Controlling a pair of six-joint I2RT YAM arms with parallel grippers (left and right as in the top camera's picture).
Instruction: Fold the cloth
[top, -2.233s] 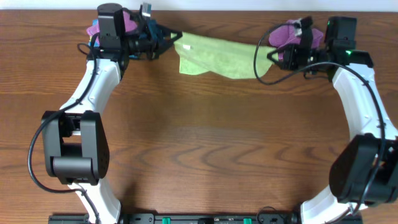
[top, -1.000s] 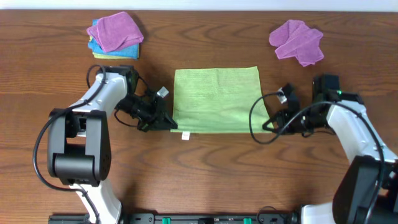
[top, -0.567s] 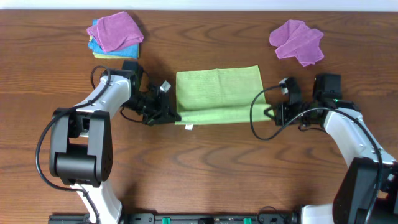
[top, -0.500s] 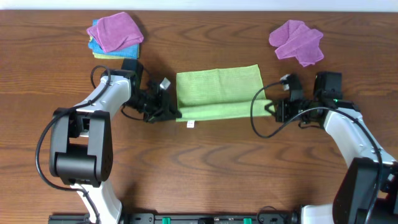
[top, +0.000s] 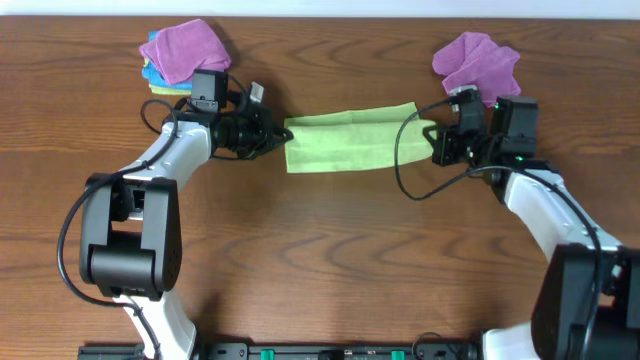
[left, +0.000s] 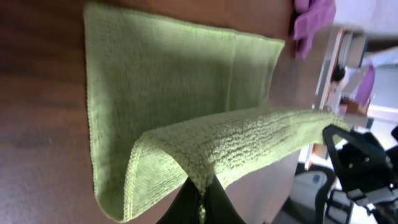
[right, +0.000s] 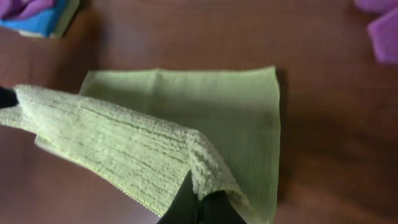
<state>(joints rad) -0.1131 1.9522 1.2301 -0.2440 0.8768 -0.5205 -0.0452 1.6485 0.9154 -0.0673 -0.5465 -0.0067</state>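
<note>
The far part of the lime-green cloth is still uncovered. My right gripper will next move outward and down toward the lime-green cloth's lower layer's far corner (top: 413, 106) (right: 271, 72) by the loose purple cloth and release there.
The lime-green cloth (top: 350, 143) lies at the table's far middle, its near edge lifted and carried back over the rest. My left gripper (top: 275, 135) is shut on the cloth's left near corner; the left wrist view shows the pinched corner (left: 202, 177) and the raised edge stretching right. My right gripper (top: 434, 140) is shut on the right near corner, seen pinched in the right wrist view (right: 208, 180). The cloth's lower layer lies flat on the wood (right: 217, 99). The white tag is hidden.
A purple cloth on a blue and yellow stack (top: 185, 55) lies at the far left, beside my left arm. A loose purple cloth (top: 477, 62) lies at the far right, just behind my right gripper. The wooden table (top: 330, 260) spreads toward the front.
Both grippers have carried the cloth's near edge away from me toward the far edge. The visible green area has shrunk from a square to a narrow band. The white tag has gone out of sight.
</note>
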